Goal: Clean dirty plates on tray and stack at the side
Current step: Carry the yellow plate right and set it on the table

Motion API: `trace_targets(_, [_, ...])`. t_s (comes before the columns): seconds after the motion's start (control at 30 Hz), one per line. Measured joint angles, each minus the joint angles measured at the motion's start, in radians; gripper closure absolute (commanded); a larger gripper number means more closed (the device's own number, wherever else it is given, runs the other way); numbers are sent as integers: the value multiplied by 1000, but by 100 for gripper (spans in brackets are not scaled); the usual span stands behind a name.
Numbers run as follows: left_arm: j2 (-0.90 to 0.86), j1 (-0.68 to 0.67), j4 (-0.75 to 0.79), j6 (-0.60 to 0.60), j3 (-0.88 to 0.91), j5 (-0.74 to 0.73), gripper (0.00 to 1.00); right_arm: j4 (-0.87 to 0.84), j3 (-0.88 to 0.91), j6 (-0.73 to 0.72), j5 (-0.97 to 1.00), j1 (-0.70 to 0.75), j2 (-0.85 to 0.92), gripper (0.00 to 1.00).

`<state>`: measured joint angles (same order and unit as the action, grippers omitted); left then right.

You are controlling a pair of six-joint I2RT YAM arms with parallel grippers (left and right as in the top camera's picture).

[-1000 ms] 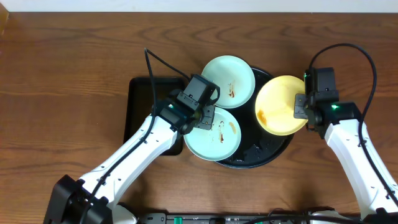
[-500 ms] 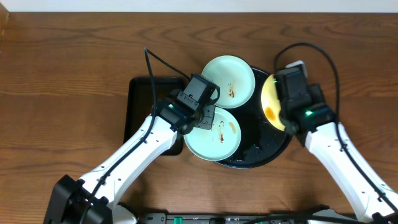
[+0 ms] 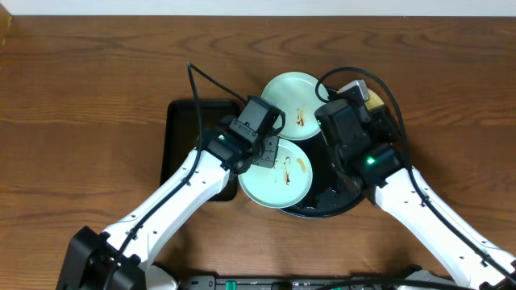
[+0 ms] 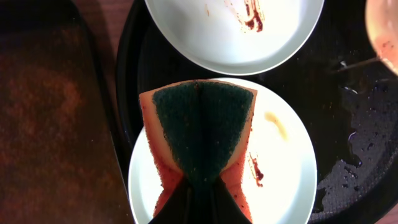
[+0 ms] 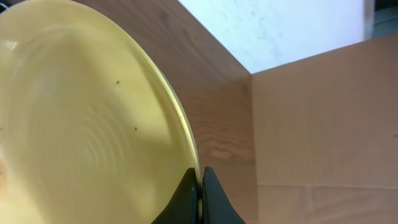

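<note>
Next, my right gripper goes to the right in the overhead view, then down, and releases the yellow plate, since bare table lies beside the round tray (image 3: 343,197).
My left gripper (image 3: 268,150) is shut on an orange sponge with a dark green scouring face (image 4: 202,130). It holds the sponge over the left part of the near mint plate (image 3: 282,179), which bears brown smears (image 4: 256,172). The far mint plate (image 3: 294,101) also has smears (image 4: 249,11). Both lie on the round black tray (image 3: 343,197). My right gripper (image 5: 201,183) is shut on the rim of the yellow plate (image 5: 81,124), tilted steeply on edge above the tray. In the overhead view only a sliver of that plate (image 3: 375,97) shows behind the arm.
A rectangular black tray (image 3: 187,133) lies left of the round tray, under my left arm. The round tray's right part is wet (image 4: 364,134). Bare wooden table (image 3: 97,97) lies all around. A cardboard panel (image 5: 323,124) shows in the right wrist view.
My right arm has swung left over the round tray with the yellow plate, tipping it from flat to on edge. The left arm and sponge have not moved.
</note>
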<state>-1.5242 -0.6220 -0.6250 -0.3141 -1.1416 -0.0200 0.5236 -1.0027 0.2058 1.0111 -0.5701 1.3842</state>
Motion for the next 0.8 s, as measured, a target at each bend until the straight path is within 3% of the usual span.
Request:
trace_targets(0.53, [0, 0, 0, 0, 0, 0, 92, -34, 0, -1, 63, -5, 0, 99])
trace_targets(0.8, [0, 0, 0, 0, 0, 0, 92, -8, 0, -219, -53, 135, 0, 99])
